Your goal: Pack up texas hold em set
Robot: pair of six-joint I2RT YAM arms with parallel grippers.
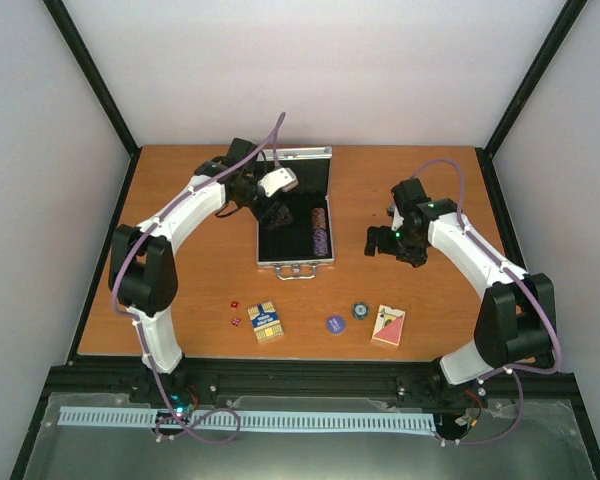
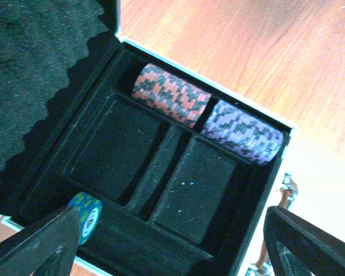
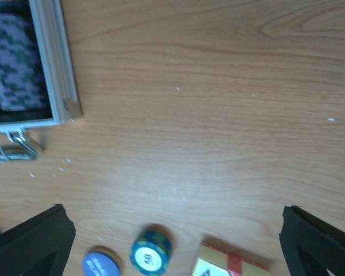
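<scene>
My right gripper draws back and comes down around the teal chip stack [image 3: 151,253] beside the blue disc [image 3: 100,264] next, since that stack stands below and back from it.
The silver case [image 1: 325,155] lies open mid-table with black lining. A red-black chip row [image 2: 171,95] and a purple chip row [image 2: 242,132] lie in its right slot. A small teal chip stack [image 2: 85,217] lies in the left slot beside my left finger. My left gripper [image 2: 167,247] is open above the tray [image 1: 278,215]. My right gripper [image 1: 380,243] is open and empty over bare table right of the case. Near the front lie the blue-yellow deck [image 1: 265,320], two red dice [image 1: 234,312], the blue disc [image 3: 100,264], a teal chip stack [image 3: 151,250] and the red deck [image 3: 230,264].
The case's handle [image 3: 11,149] and latches face the near edge. The two card wells [image 2: 195,187] in the tray hold nothing. Black frame posts and white walls border the wooden table [image 1: 180,180].
</scene>
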